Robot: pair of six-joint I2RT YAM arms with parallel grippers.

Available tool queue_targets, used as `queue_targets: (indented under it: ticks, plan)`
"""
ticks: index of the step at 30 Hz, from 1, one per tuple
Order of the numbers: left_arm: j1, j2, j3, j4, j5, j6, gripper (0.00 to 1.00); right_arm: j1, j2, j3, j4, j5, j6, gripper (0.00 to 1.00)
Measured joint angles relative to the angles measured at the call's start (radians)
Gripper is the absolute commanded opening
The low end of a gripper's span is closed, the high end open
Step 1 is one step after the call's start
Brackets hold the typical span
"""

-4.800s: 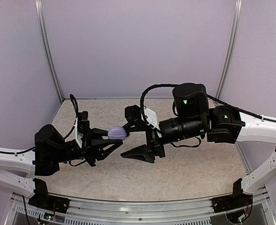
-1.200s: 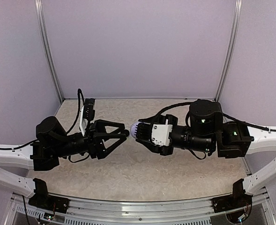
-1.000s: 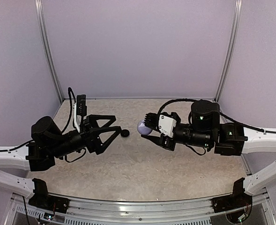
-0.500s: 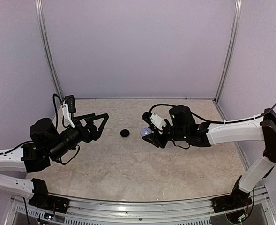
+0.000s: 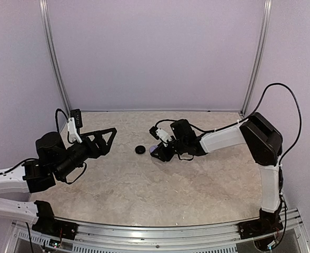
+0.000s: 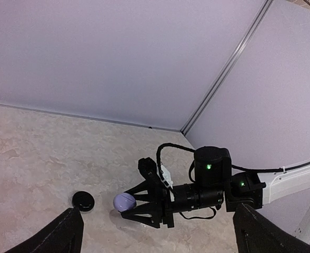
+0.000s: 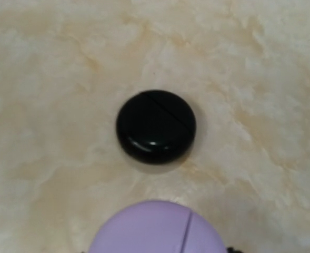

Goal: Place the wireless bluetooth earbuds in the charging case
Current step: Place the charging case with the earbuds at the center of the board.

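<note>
Next, my right gripper brings the charging case (image 5: pixel 153 149) down onto the bare tabletop beside the black disc to release it, since the case still hangs above its shadow.
The charging case (image 5: pixel 153 149), a round pale-lavender puck with its lid closed, sits between the fingers of my right gripper (image 5: pixel 156 151), which is shut on it low over the table. From the left wrist view the case (image 6: pixel 125 201) is at the tip of the outstretched right arm, and I cannot tell whether it touches the table. In the right wrist view the case (image 7: pixel 157 227) fills the bottom edge, its seam showing. My left gripper (image 5: pixel 106 138) hangs open and empty at the left, well apart from the case. The earbuds are out of view.
A black round disc (image 5: pixel 140 150) lies on the marbled tabletop (image 5: pixel 160 190) just left of the case, also seen as the disc (image 7: pixel 156 126) and the disc (image 6: pixel 83 201). Lavender walls close off the back and sides.
The right arm has stretched forward and down, carrying the case low beside the black disc. The left arm has drawn back to the left, its gripper now open.
</note>
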Motion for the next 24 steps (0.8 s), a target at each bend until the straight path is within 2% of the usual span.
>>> queue_targets:
  ticks: [7,15,21,24]
  plan:
    - [0.05,-0.001,-0.004,-0.033,0.029,-0.026,0.99,-0.022,0.112,0.077,-0.014,-0.004,0.009,0.49]
    - [0.087,0.005,-0.008,-0.059,0.074,-0.047,0.99,-0.03,0.143,0.105,-0.026,0.005,0.022,0.83]
    - [0.124,0.066,0.041,-0.142,0.108,-0.069,0.99,-0.03,0.129,0.111,-0.048,0.009,0.019,0.91]
    - [0.137,0.113,0.109,-0.204,0.124,-0.073,0.99,-0.03,0.059,0.082,-0.081,0.017,0.019,0.94]
